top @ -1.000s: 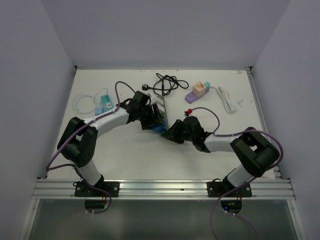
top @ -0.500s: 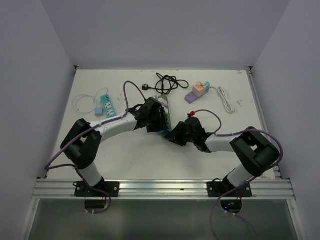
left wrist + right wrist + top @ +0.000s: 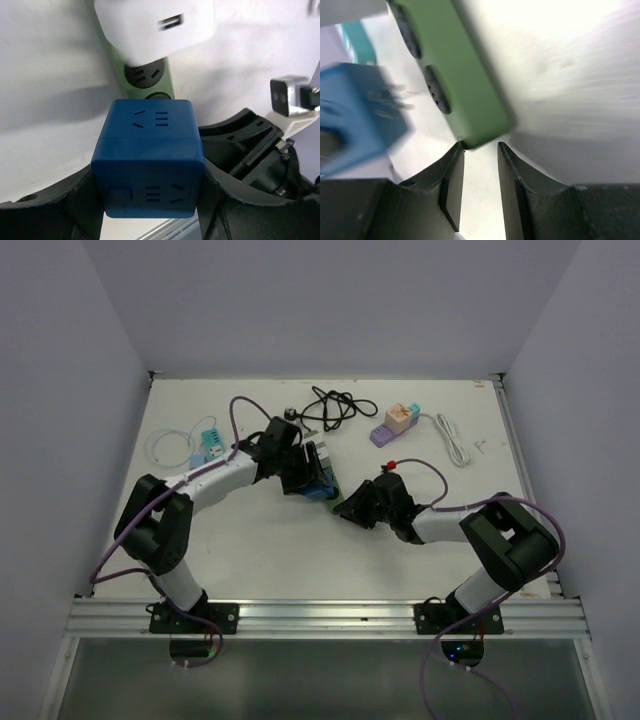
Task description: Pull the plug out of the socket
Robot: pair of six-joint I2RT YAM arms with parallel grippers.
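Observation:
The blue plug's pins are bare, so next I will lower my left gripper beside the teal power strip, which is on its left in the top view, and let go.
The plug is a blue cube (image 3: 147,165) with socket faces, and my left gripper (image 3: 148,194) is shut on its two sides. Its metal prongs show bare in the right wrist view, where the blue cube (image 3: 355,115) hangs apart from the green socket strip (image 3: 455,75). A white adapter (image 3: 155,25) sits plugged in farther along the strip (image 3: 150,75). My right gripper (image 3: 480,150) stands narrowly open with nothing between its fingers, and the strip's end touches its left fingertip (image 3: 456,152). From above, both grippers meet mid-table around the cube (image 3: 318,488).
A teal power strip (image 3: 210,445) with a white cable lies at the left. A black cord (image 3: 335,408) sits at the back. A purple strip with an orange-white adapter (image 3: 393,423) and a white cable (image 3: 455,440) lie back right. Walls close three sides.
My left gripper swung right with the blue cube, then back left. The right jaws narrowed slightly, and the strip's end now lies at their tips.

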